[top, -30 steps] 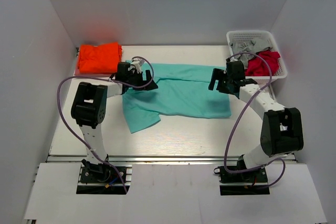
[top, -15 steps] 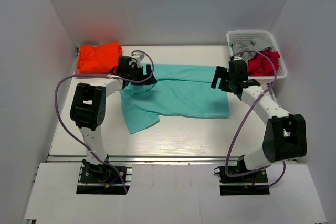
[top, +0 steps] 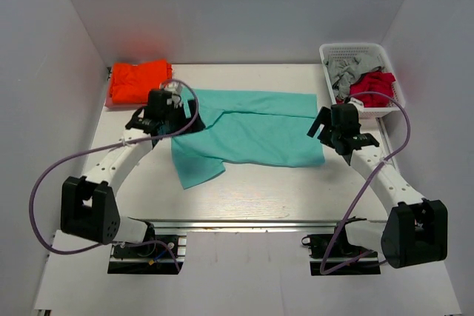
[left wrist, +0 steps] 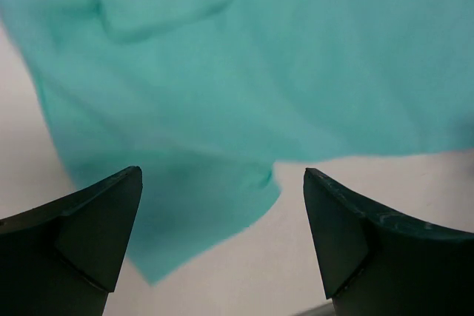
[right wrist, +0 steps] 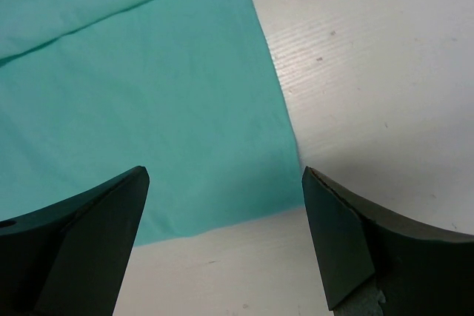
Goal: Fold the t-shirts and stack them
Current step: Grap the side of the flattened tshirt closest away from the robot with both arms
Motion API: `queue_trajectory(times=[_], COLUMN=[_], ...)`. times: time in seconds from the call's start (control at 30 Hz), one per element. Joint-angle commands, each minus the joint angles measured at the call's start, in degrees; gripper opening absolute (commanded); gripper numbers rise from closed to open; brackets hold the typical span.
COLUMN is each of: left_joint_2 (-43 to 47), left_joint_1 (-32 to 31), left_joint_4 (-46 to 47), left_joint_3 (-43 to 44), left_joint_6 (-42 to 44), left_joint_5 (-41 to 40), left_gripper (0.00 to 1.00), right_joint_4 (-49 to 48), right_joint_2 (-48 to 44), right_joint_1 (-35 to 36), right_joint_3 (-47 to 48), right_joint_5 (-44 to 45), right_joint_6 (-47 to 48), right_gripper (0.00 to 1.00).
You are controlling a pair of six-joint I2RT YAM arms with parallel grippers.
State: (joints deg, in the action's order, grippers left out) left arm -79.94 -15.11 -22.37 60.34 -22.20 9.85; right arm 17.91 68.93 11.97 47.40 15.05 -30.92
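My left gripper should next move back and down onto the near corner of the sleeve's hem (top: 184, 186) (left wrist: 153, 277), because the sleeve still sticks out past the shirt's near edge.
A mint-teal t-shirt (top: 252, 135) lies spread across the middle of the table, one sleeve (top: 198, 169) sticking out toward the near left. An orange t-shirt (top: 138, 81) sits folded at the back left corner. My left gripper (top: 184, 121) hovers open over the teal shirt's left edge; in the left wrist view the gripper (left wrist: 222, 175) frames the teal cloth (left wrist: 244, 72) and holds nothing. My right gripper (top: 321, 128) hovers open over the shirt's right edge; in the right wrist view the gripper (right wrist: 224, 174) stands above the shirt's near right corner (right wrist: 133, 109), holding nothing.
A white basket (top: 354, 50) at the back right holds a red garment (top: 372, 89) and a grey one (top: 342, 72). White walls close in the table (top: 252, 197) on three sides. Purple cables loop from both arms.
Both arms pulled back toward the near side. The left gripper shifted left and nearer along the shirt's left edge. The right gripper moved nearer and right, down the shirt's right edge.
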Motion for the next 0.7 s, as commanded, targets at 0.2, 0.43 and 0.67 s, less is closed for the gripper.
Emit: queue_trajectory(times=[0.2,0.43,0.67], left_joint_2=[11.7,10.0,5.3], left_joint_1=[-1.8,-2.4,-2.9], left_joint_4=[-22.5,-10.5,-9.4], left_joint_3=[-18.9,-24.6,-25.1], left_joint_6=[-12.0,-12.5,-12.0], left_joint_5=[-6.5,-0.6,-3.5], left_gripper=[1.0,0.93,0.75], right_joint_4=[3.0,3.1,3.4], right_joint_2=[-0.7,1.9,1.2], right_joint_1=[-0.5,-0.5,-0.5], right_joint_3=[-2.0,-1.4,-2.3], right_joint_5=[3.5,1.6,2.1], right_joint_6=[-3.3,-2.2,-2.0], right_gripper=[0.9,0.9,0.9])
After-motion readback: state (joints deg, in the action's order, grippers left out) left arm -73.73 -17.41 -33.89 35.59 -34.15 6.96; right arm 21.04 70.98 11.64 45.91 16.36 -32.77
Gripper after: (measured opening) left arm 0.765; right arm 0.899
